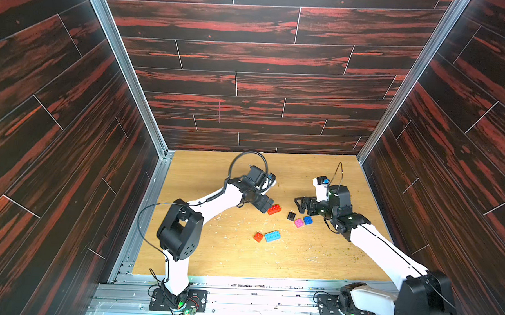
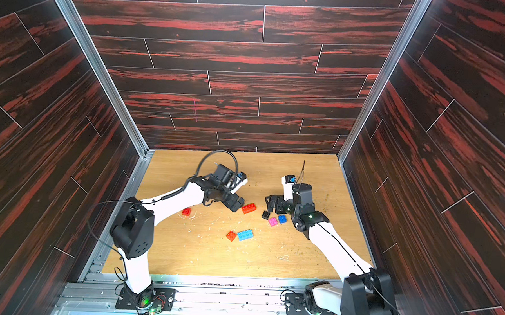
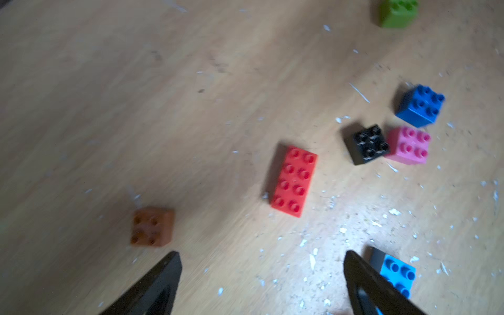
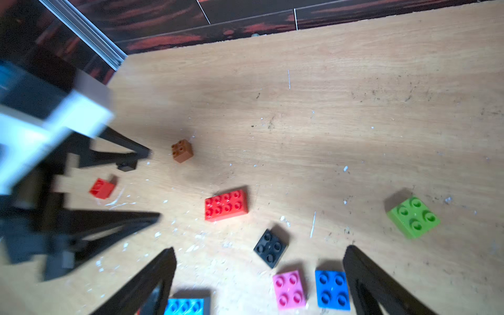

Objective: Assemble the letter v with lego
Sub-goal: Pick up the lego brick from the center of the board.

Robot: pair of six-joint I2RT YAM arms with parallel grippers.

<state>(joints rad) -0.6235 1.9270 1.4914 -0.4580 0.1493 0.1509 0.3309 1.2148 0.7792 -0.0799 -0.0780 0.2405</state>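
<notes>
The brick lies at a slant to my fingers, so my left gripper should move down and toward the black square, with a slight turn, onto the long red brick's middle (image 2: 249,208) (image 3: 294,181).
The lego lies loose on the wooden table (image 1: 212,256). In both top views a long red brick (image 1: 273,209) sits mid-table, with black (image 1: 291,215), pink (image 1: 298,222) and blue (image 1: 307,220) squares to its right. Nearer the front lie a small red brick (image 1: 258,237) and a long light-blue brick (image 1: 272,236). The right wrist view also shows an orange-brown brick (image 4: 182,150), a green one (image 4: 413,216) and another small red one (image 4: 102,188). My left gripper (image 3: 261,272) is open and empty, just left of the long red brick (image 3: 294,181). My right gripper (image 4: 259,261) hangs open above the black, pink and blue squares.
Dark wood-patterned walls (image 1: 262,106) close the table in on three sides, with aluminium rails (image 1: 239,295) along the front. White flecks and crumbs litter the board. The left arm's elbow (image 1: 180,231) hangs over the table's left part.
</notes>
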